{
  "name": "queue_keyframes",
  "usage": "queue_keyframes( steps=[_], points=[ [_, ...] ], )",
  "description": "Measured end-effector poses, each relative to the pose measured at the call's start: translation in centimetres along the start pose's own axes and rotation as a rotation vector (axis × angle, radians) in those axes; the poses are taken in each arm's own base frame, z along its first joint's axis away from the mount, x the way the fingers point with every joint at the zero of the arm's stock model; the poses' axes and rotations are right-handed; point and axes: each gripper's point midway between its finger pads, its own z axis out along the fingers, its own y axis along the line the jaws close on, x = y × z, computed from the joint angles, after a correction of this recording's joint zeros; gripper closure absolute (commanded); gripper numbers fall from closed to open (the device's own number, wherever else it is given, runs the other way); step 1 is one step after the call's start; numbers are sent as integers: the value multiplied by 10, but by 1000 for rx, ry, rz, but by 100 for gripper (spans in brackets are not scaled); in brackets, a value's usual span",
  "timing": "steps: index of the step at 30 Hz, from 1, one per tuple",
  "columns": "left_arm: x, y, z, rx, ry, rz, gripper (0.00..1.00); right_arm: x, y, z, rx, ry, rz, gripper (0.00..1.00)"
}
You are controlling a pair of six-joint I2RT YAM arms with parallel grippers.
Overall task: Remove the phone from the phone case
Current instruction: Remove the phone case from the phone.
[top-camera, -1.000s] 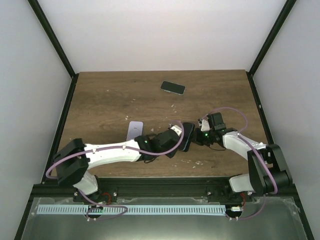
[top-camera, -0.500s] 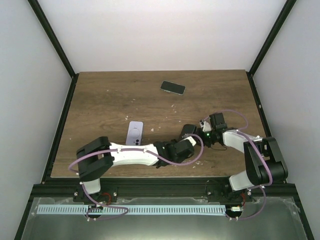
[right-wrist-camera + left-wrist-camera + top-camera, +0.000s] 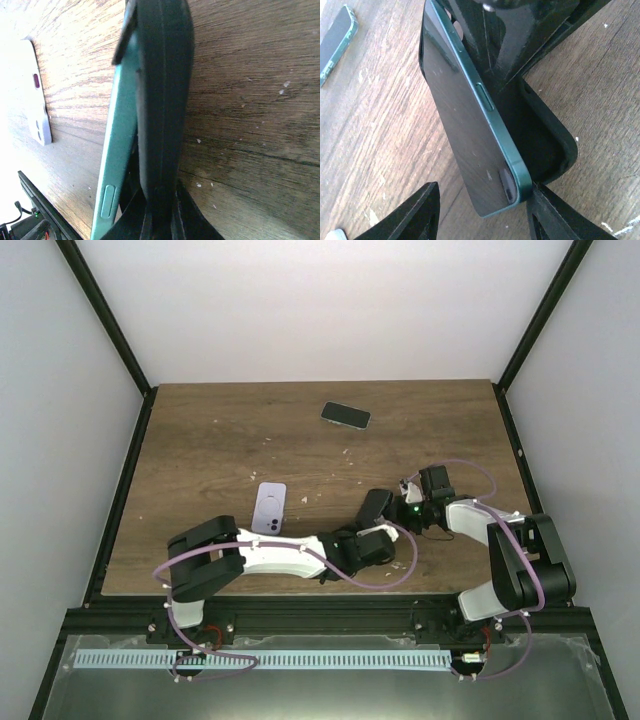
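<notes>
The case goes outward and to the right in the top view with my right gripper next, for release atop the table, since the phone's lower end juts out.
A teal-edged phone with a dark screen stands on edge on the wooden table, its lower end levered out of the black phone case. My right gripper is shut on the case's rim, holding it upright. From the near side, my left gripper straddles the phone's free corner. Its right finger touches that corner, while its left finger stands apart from the screen. In the right wrist view the phone sits left of the case.
A lavender case lies flat left of the arms' meeting point, seen also in the right wrist view as a lavender case. Another phone rests at the back of the table. Black frame posts border the table.
My left arm has swung nearer the front edge and its gripper has shifted right, below the phone. Its jaws have narrowed a little. The right gripper has hardly moved.
</notes>
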Motion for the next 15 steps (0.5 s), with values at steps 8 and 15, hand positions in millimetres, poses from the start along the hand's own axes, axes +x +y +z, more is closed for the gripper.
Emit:
queue_keyframes(
  steps=[8,15],
  points=[
    [-5,-1,12,-46,-28,101,69,0,0,0,-3,1,0,99],
    [-9,7,13,-117,-54,145,100,1,-1,0,1,5,10,99]
  ],
)
